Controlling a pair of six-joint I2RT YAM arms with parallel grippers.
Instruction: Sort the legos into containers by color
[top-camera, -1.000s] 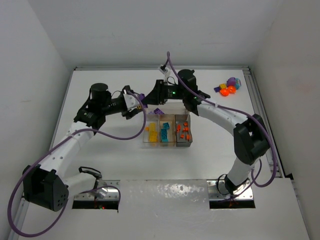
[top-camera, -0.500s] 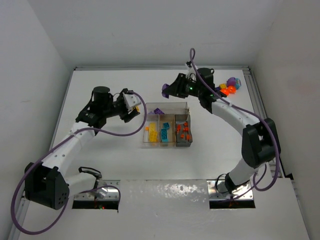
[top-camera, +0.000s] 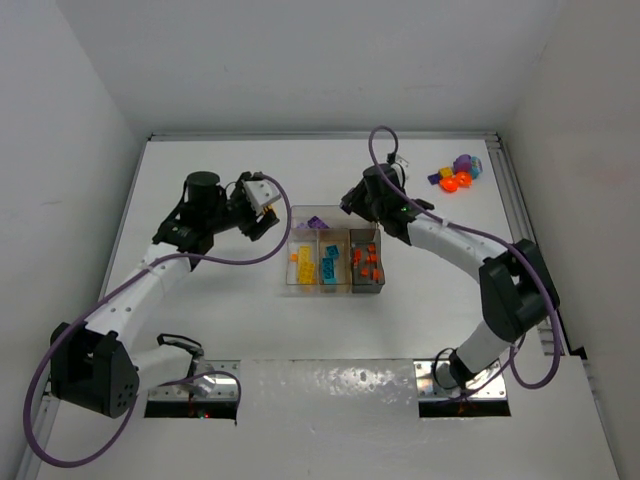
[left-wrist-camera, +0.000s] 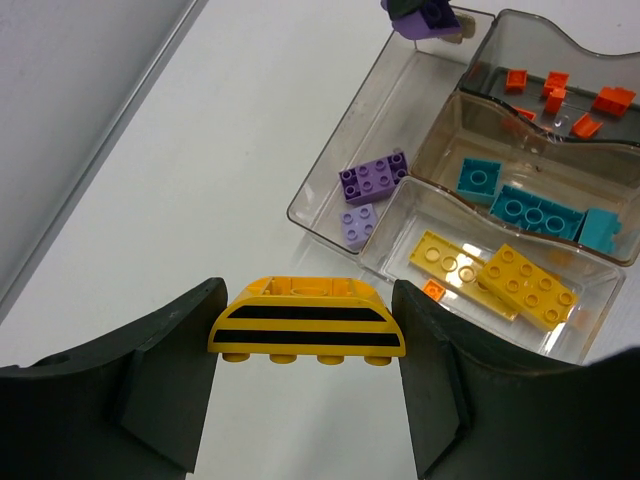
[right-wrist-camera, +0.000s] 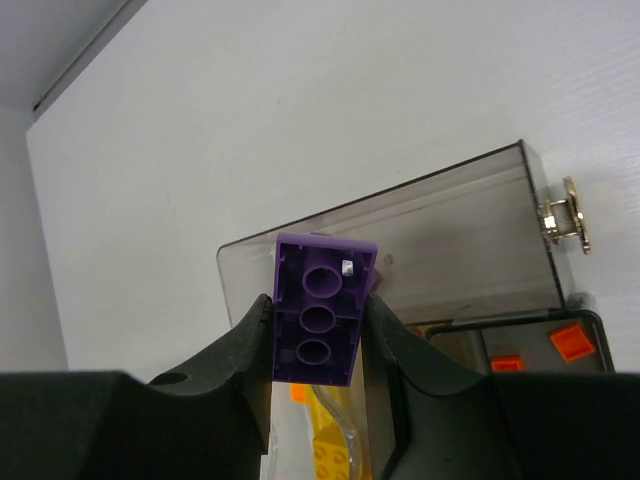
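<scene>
My left gripper will move to its right in the top view, go down and let go of the matching lego, because the bin with yellow legos is below it on that side.
My left gripper (left-wrist-camera: 307, 340) is shut on a yellow lego with two black stripes (left-wrist-camera: 307, 322), held above the table left of the bins; from above, this gripper (top-camera: 257, 206) is level with the wide bin's far left corner. My right gripper (right-wrist-camera: 318, 322) is opening on a purple lego (right-wrist-camera: 320, 305), underside facing the camera, and hangs by the wide bin's far edge (top-camera: 350, 200). The containers are separate bins set close together, clear, amber and dark grey (top-camera: 289, 262). The wide bin holds two purple legos (left-wrist-camera: 373, 180); the narrow ones hold yellow (left-wrist-camera: 525, 285), teal (left-wrist-camera: 530, 210) and orange (left-wrist-camera: 555, 88) legos.
A small pile of loose legos (top-camera: 458, 174), purple, orange and yellow, lies at the far right of the table. Walls close the table at the back and on both sides. A brass latch (right-wrist-camera: 566, 215) sticks out from the wide bin's end.
The right arm has swung to the right and come back down beside the wide bin's far edge, now letting go of the purple lego. The left gripper has drawn slightly away from the bins with the yellow lego.
</scene>
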